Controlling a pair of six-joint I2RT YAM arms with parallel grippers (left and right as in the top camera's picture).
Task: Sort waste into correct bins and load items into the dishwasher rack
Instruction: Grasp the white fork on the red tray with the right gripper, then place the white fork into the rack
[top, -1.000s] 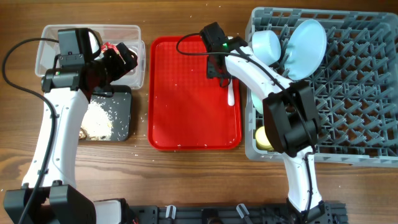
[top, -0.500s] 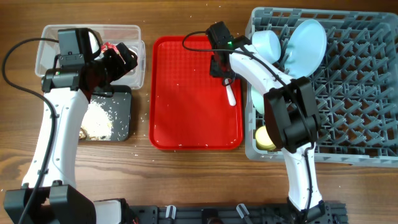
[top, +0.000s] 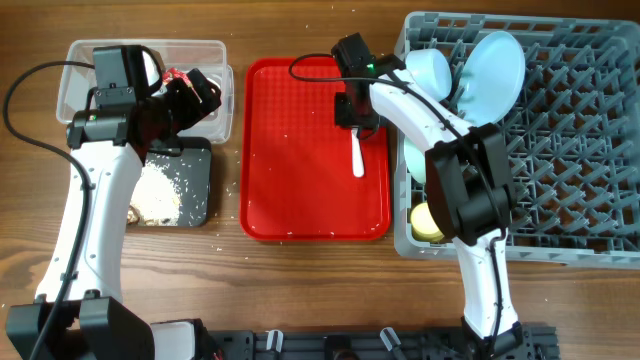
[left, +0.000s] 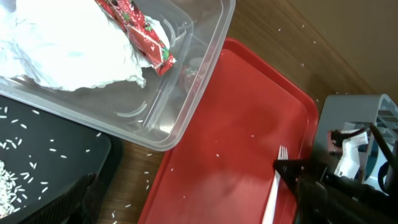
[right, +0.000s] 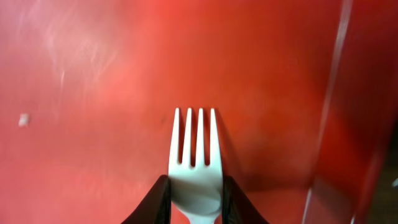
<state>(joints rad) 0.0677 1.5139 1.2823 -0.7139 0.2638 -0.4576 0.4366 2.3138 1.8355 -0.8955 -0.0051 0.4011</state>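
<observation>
My right gripper will lift the fork (top: 357, 155) to the right in the overhead view, cross the rim of the grey rack holding dishes, lower and release it.
My right gripper (top: 354, 112) is shut on the white plastic fork (top: 357, 155) and holds it over the right side of the red tray (top: 290, 180). In the right wrist view the jaws (right: 194, 200) pinch the fork (right: 194, 158) just below its tines. The fork also shows in the left wrist view (left: 274, 186). My left gripper (top: 196, 92) is open and empty over the clear tub (top: 216, 48), which holds the white napkin (left: 62, 56) and red wrapper (left: 140, 31). The spoon is not in view.
The black tray (top: 196, 205) holds rice scraps (top: 160, 190). The grey rack (top: 570, 150) at right holds the pale blue plate (top: 495, 65), pale blue bowl (top: 430, 70) and yellow cup (top: 425, 222). Rice grains lie on the wood beside the tray.
My right gripper has turned, swinging the fork from near the tray's right rim toward the tray's middle. The left arm has not moved.
</observation>
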